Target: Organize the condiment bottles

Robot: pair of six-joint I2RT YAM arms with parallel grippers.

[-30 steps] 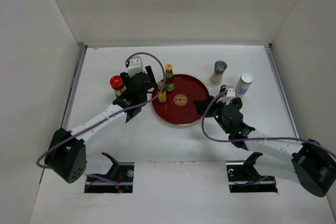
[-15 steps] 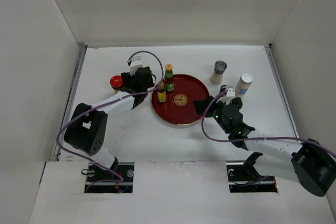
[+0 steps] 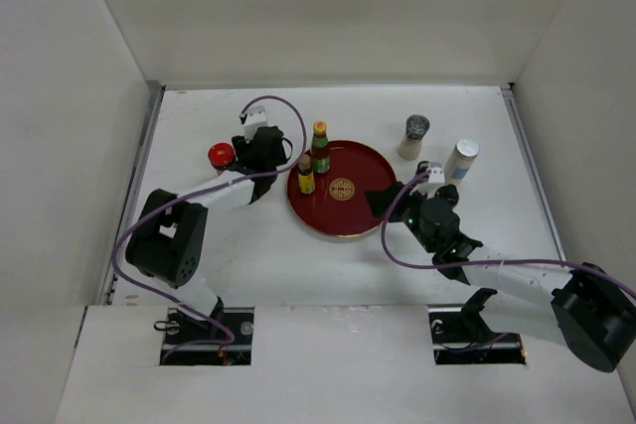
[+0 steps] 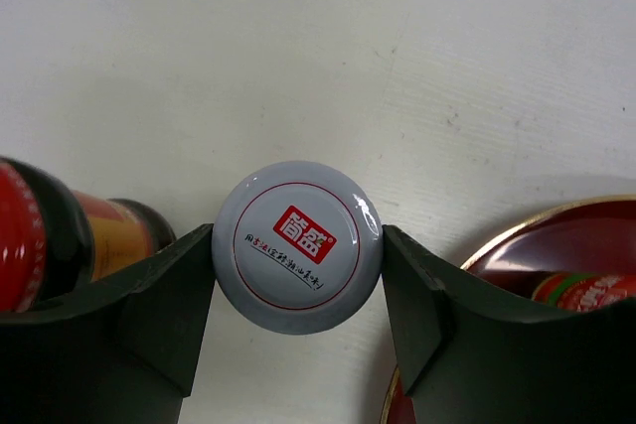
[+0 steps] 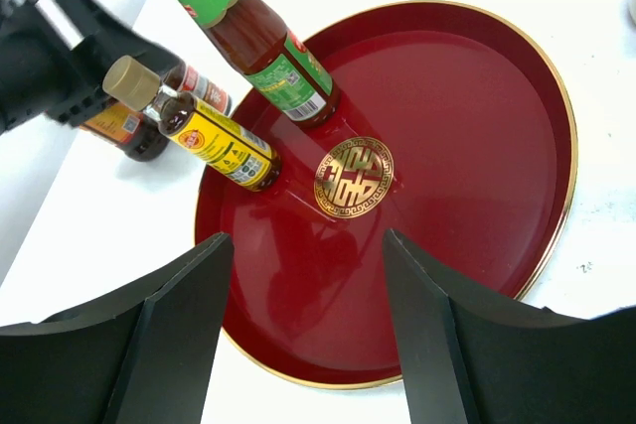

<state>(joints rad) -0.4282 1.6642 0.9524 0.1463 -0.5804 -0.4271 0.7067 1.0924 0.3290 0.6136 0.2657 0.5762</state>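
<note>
I will lift the white-capped bottle back with my left gripper next and lower it onto the tray's near part [image 3: 315,211] beside the yellow-label bottle, because that spot is empty.
My left gripper [image 3: 260,153] stands just left of the red tray [image 3: 370,161], beside a red-capped jar [image 3: 220,154]. In the left wrist view its jaws [image 4: 296,247] press both sides of a white-capped bottle [image 4: 296,243] with a red logo; this bottle is hidden under the gripper in the top view. A green-label sauce bottle [image 3: 320,146] and a small yellow-label bottle [image 3: 306,175] stand on the tray's left part. My right gripper [image 3: 394,201] is open and empty over the tray's right side [image 5: 306,240].
A grey-topped grinder [image 3: 414,136] and a white bottle with a blue label [image 3: 461,159] stand on the table right of the tray. White walls close in the table on three sides. The red-capped jar [image 4: 30,235] sits close by my left finger.
The left arm has changed pose, its elbow moving toward the far side, and its gripper has moved down. The right arm has not moved.
</note>
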